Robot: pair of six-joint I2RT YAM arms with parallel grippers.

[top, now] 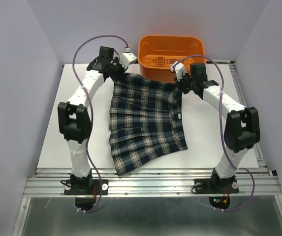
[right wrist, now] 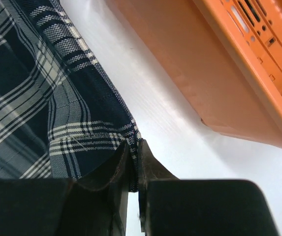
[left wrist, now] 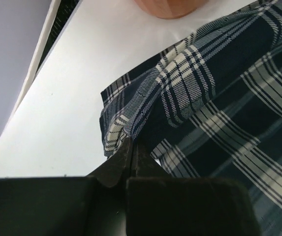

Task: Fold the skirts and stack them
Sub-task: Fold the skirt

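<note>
My right gripper goes back over the spread skirt toward the corner of its near hem (top: 183,144) next, since the skirt still has to be folded. It should release the skirt's far edge only once that edge is laid over the near part.
One plaid skirt (top: 145,120) in navy, green and white lies spread on the white table, its far edge lifted and stretched between my two grippers. My left gripper (top: 115,73) is shut on the skirt's far left corner (left wrist: 123,130). My right gripper (top: 181,83) is shut on the far right corner (right wrist: 131,137), a strip of cloth pinched between the fingers. The near hem (top: 131,164) reaches toward the table's front edge. No other skirt is in view.
An orange plastic basket (top: 171,54) stands at the back centre of the table, just behind both grippers, and shows close above the right gripper in the right wrist view (right wrist: 229,73). Grey walls enclose the table on both sides. A metal rail (top: 150,179) runs along the front.
</note>
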